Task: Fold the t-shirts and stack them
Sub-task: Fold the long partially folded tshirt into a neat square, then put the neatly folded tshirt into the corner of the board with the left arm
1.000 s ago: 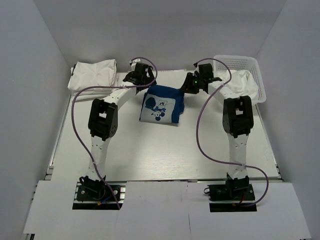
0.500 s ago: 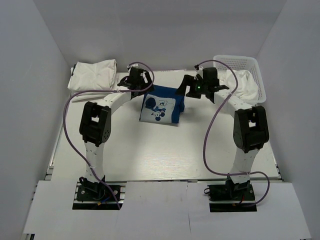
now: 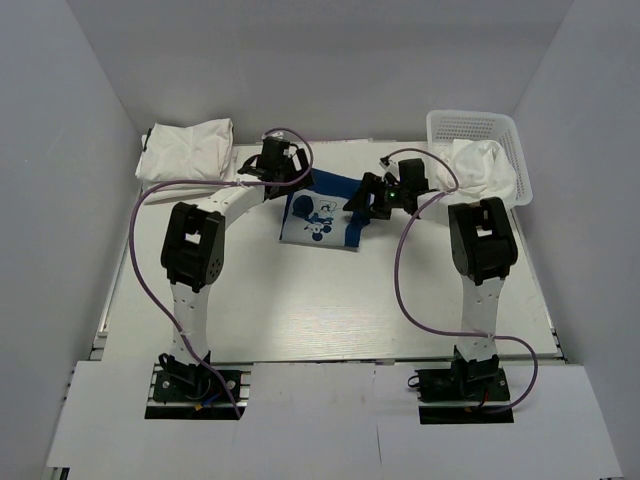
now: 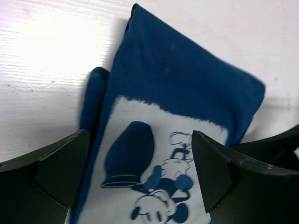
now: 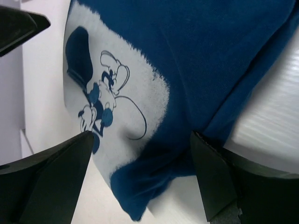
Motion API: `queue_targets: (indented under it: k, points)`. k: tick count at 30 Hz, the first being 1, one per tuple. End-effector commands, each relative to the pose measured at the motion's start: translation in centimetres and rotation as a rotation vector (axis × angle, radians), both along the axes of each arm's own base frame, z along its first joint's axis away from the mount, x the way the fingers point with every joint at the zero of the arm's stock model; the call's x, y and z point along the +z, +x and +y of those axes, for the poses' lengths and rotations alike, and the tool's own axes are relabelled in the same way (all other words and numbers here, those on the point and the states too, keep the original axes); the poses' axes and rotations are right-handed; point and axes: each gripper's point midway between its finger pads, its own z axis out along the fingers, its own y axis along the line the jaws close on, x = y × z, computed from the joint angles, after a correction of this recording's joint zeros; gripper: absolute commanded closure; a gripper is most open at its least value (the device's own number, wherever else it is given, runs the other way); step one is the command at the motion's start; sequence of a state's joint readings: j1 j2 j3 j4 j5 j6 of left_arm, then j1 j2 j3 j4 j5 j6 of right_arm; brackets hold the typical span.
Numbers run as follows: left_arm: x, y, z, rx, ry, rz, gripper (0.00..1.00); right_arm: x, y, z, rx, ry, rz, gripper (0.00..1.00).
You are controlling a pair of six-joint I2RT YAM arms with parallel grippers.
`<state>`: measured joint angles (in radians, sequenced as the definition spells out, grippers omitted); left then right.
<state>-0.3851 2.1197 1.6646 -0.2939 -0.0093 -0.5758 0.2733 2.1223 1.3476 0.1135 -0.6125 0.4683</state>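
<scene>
My left gripper has its fingers spread around the blue t-shirt's edge facing the folded white t-shirt (image 3: 188,148). It will next go lower, shift toward the print and close on that edge.
The folded royal blue t-shirt (image 3: 322,215) with a white-and-blue cartoon print lies at the table's back middle; it fills the left wrist view (image 4: 177,116) and the right wrist view (image 5: 187,70). My left gripper (image 3: 292,180) is open over its far left edge, jaws spread wide and empty. My right gripper (image 3: 362,200) is open over its right edge, jaws spread around the cloth without closing. A folded white t-shirt (image 3: 188,148) lies at the back left. Another white t-shirt (image 3: 485,165) hangs out of the basket.
A white mesh basket (image 3: 478,128) stands at the back right. White walls enclose the table (image 3: 320,300) on three sides. Purple cables loop off both arms.
My right gripper has moved left and down onto the blue shirt's right edge. My left gripper has shifted slightly toward the shirt's far left corner. The shirt looks flatter.
</scene>
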Motion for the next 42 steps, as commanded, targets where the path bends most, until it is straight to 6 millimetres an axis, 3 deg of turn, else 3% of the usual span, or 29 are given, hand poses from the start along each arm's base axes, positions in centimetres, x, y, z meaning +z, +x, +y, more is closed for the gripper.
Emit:
queue_targets:
  k: [1,4,11,15,19,22,24,26,28,29,31,32,34,36,37,38,40,41,42]
  points:
    - [0.5,-0.3,1.0,-0.010,0.048,-0.012,0.00,-4.4,-0.4,-2.5,-0.069,-0.128,0.083,0.10]
    - [0.1,-0.5,1.9,-0.029,0.115,-0.005,0.00,-5.0,-0.2,-2.5,-0.064,-0.164,0.073,0.10]
    - [-3.1,-1.0,3.3,-0.069,0.217,0.049,0.00,-5.5,-0.4,-2.8,-0.043,-0.218,0.060,0.10]
    - [-5.9,-1.1,2.2,-0.135,0.205,0.105,0.00,-5.3,-0.4,-2.6,-0.029,-0.246,0.025,0.10]
    - [-6.5,-1.3,-0.5,-0.220,0.073,0.070,0.00,-5.2,-0.4,-2.3,-0.004,-0.265,0.001,0.10]
    - [-7.6,-1.5,-1.3,-0.246,0.041,0.103,0.00,-4.9,-0.3,-2.2,0.000,-0.274,-0.012,0.10]
    - [-8.2,-1.6,-2.3,-0.287,0.001,0.111,0.06,-4.8,-0.1,-2.4,-0.010,-0.285,-0.015,0.10]
    - [-8.7,-2.3,-2.9,-0.332,-0.027,0.112,0.26,-4.9,-0.2,-2.4,-0.008,-0.284,-0.012,0.10]
    - [-8.3,-2.3,-3.7,-0.378,-0.065,0.082,0.41,-4.5,-0.1,-2.1,-0.003,-0.277,-0.021,0.10]
    - [-8.4,-3.2,-4.5,-0.427,-0.111,0.087,0.54,-4.2,-0.2,-2.0,0.008,-0.270,-0.031,0.10]
    - [-7.3,-2.8,-5.1,-0.450,-0.136,0.040,0.74,-3.4,-0.3,-2.0,0.017,-0.265,-0.050,0.10]
    - [-7.3,-2.8,-5.2,-0.439,-0.147,0.047,1.00,-3.8,-1.0,-2.3,0.019,-0.269,-0.048,0.10]
    - [-6.4,-1.9,-4.7,-0.428,-0.139,0.012,1.00,-1.5,-0.7,-2.1,0.014,-0.242,-0.118,0.10]
    - [-4.6,-1.0,-4.4,-0.418,-0.114,-0.040,1.00,-1.2,-1.5,-2.4,0.017,-0.234,-0.146,0.10]
    - [-3.5,-0.5,-4.4,-0.416,-0.101,-0.072,1.00,1.8,-1.2,-2.3,0.009,-0.216,-0.218,0.10]
    - [-2.0,0.1,-3.7,-0.382,-0.067,-0.107,1.00,1.5,-2.1,-2.8,0.006,-0.228,-0.209,0.10]
    - [-0.3,0.7,-2.8,-0.377,-0.002,-0.163,1.00,4.4,-2.6,-3.4,-0.026,-0.236,-0.276,0.10]
    - [0.6,1.2,-1.7,-0.336,0.050,-0.187,1.00,4.3,-3.3,-3.6,-0.030,-0.240,-0.274,0.10]
    - [2.9,1.5,-1.1,-0.339,0.094,-0.249,1.00,6.1,-3.4,-3.8,-0.051,-0.229,-0.314,0.10]
